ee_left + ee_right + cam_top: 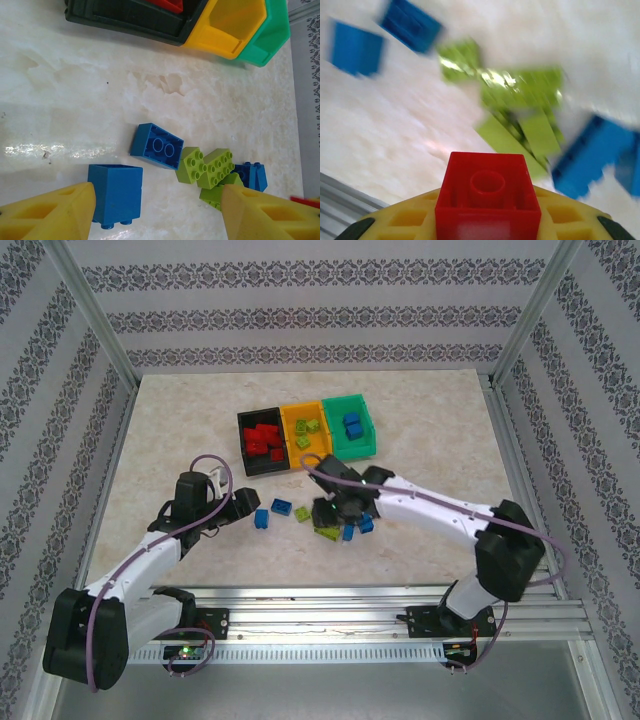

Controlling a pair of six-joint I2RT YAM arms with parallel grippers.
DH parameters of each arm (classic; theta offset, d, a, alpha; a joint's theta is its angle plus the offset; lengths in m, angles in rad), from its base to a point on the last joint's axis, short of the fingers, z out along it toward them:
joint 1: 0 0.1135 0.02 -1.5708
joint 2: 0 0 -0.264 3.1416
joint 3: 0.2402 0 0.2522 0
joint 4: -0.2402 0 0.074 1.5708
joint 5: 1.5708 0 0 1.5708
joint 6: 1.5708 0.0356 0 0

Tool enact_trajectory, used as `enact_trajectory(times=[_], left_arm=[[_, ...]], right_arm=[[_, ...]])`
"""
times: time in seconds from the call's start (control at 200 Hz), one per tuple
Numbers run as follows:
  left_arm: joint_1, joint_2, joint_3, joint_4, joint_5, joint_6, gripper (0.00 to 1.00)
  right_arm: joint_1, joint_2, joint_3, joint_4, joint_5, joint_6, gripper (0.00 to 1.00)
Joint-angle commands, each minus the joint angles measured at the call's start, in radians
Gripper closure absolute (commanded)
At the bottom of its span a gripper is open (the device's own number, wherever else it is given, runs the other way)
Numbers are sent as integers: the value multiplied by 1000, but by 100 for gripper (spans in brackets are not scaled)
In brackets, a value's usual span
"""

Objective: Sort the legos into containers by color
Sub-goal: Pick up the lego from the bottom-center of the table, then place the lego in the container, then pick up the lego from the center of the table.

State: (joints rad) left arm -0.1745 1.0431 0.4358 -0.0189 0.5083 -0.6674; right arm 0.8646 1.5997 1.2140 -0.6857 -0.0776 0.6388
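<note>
I need to lower my left gripper next and shift it over the nearest blue lego, which stands below and closer to one finger. I should close once both fingers are around its sides.
Three joined containers stand at the table's middle back: a black one (243,435) with red legos (264,440), an orange-yellow one (300,408) with lime legos, and a green one (372,430) with blue legos. Loose blue legos (262,519) and lime legos (328,533) lie in front of them. My right gripper (487,200) is shut on a red lego (487,187), hollow side toward the camera, above blurred lime legos (520,100). My left gripper (157,215) is open over the table, with a blue lego (116,192) still some way below and beyond its fingers (55,215).
In the left wrist view an upturned blue lego (157,146), some lime legos (218,167) and another blue one (252,175) lie ahead of the fingers, with the bins' near walls (220,37) beyond. A metal rail (330,600) runs along the near edge, and frame posts stand at the table's corners.
</note>
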Motion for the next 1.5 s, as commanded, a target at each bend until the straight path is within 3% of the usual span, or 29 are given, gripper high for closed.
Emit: enact_trajectory(times=[0.0, 0.205, 0.34, 0.395, 0.46, 0.545, 0.62, 0.929, 1.204, 1.494], left_arm=[[13, 9, -5, -25, 4, -8, 33], [13, -9, 39, -176, 20, 34, 33], [12, -35, 38, -228, 28, 36, 33], [10, -35, 36, -245, 29, 38, 33], [10, -28, 34, -251, 35, 38, 33], [8, -10, 35, -249, 44, 37, 33], [9, 16, 45, -253, 52, 45, 33], [-14, 165, 123, -251, 57, 94, 37], [-91, 333, 230, -324, 15, 173, 40], [-149, 446, 293, -363, -28, 219, 50]], right_arm=[[-42, 148, 198, 28, -28, -123, 67], [-112, 531, 760, -63, -62, -205, 66], [-155, 762, 1131, -165, -121, -221, 60], [-160, 853, 1297, -225, -141, -226, 53], [-164, 940, 1463, -288, -156, -226, 37], [-165, 979, 1556, -344, -163, -234, 33], [-164, 913, 1454, -318, -145, -252, 33], [-193, 356, 536, -43, -75, -257, 33], [-272, 8, -82, -47, -35, -208, 34], [-269, -137, -316, -48, -65, -149, 33]])
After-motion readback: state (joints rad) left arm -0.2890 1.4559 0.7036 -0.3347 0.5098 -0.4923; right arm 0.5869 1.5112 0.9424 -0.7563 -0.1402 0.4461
